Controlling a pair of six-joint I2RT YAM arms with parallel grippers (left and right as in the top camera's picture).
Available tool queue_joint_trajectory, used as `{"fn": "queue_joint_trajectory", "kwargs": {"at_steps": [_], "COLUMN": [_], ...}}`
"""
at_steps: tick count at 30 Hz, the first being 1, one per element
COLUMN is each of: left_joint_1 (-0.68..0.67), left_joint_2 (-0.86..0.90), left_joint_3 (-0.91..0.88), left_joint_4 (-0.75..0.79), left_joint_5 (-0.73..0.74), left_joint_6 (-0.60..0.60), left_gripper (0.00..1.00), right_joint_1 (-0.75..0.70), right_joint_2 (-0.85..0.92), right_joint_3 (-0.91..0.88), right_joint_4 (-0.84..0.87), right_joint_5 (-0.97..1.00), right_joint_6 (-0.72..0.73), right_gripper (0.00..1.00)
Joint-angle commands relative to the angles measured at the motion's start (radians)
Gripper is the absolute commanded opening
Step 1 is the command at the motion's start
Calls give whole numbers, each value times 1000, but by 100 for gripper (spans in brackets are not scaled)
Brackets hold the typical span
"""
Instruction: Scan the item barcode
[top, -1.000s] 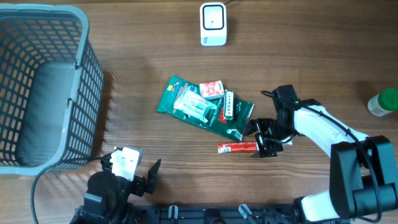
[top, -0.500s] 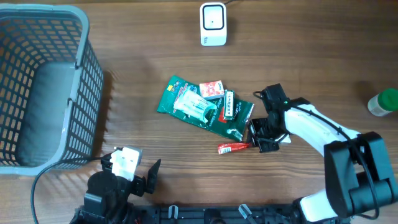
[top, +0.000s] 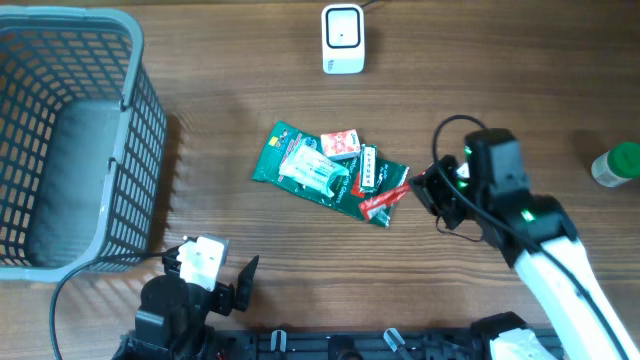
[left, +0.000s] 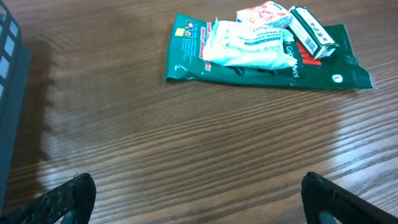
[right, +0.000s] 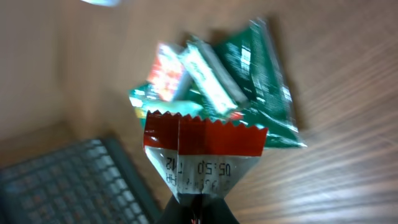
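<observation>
Next, my right gripper carries the packet out over the scanner (top: 342, 38), then across there to release it, since bare wood beyond the green-capped bottle lies outward.
My right gripper (top: 418, 190) is shut on one end of a small red and silver packet (top: 384, 201), holding it up off the table by the pile's right edge. In the right wrist view the packet (right: 204, 152) rises from the pinched jaws (right: 198, 214), printed digits showing on its silver part. The pile is a green pouch (top: 322, 176) with a white wipes pack, a red-white box and a narrow green-white box on it. The white scanner (top: 342, 38) stands at the far edge. My left gripper (left: 199, 202) is open near the front edge, nothing between its fingers (left: 73, 194).
A grey mesh basket (top: 70, 140) fills the left side of the table; its wall shows at the edge of the left wrist view (left: 9, 93). A green-capped bottle (top: 616, 164) stands at the far right. Bare wood lies between the left gripper and the pouch (left: 261, 59).
The right gripper closed on the red packet that lay on the table, then raised it and moved toward the far edge. The left arm has not moved.
</observation>
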Motion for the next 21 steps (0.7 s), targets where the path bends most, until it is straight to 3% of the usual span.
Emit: {"fn": "queue_joint_trajectory", "kwargs": {"at_steps": [1, 3, 4, 7, 9, 11, 13, 16, 18, 21], "left_joint_1": [0, 0, 0, 0, 0, 0, 0, 0, 0, 0], "left_joint_2": [-2, -2, -2, -2, -2, -2, -2, -2, -2, -2], "left_joint_3": [-2, -2, -2, -2, -2, -2, -2, -2, -2, -2], "left_joint_4": [0, 0, -1, 0, -1, -1, 0, -1, -1, 0], "left_joint_5": [5, 5, 5, 5, 5, 5, 5, 5, 5, 5], "left_joint_6": [15, 15, 15, 15, 15, 15, 15, 15, 15, 15], "left_gripper": [100, 100, 100, 100, 100, 100, 100, 100, 100, 100], "right_joint_1": [5, 5, 7, 9, 8, 8, 8, 5, -5, -6], "right_joint_2": [-108, -112, -97, -27, 70, 207, 341, 602, 740, 926], "right_joint_3": [13, 13, 13, -2, -42, -43, -43, -29, 38, 225], "right_joint_4": [98, 171, 264, 535, 883, 1173, 1408, 1819, 1963, 1981], "right_joint_5": [198, 207, 165, 76, -165, -455, -595, -617, -613, -499], "right_joint_6": [-44, -163, -378, -587, -791, -877, -872, -794, -755, -776], "right_gripper": [5, 5, 5, 5, 5, 5, 5, 5, 5, 5]}}
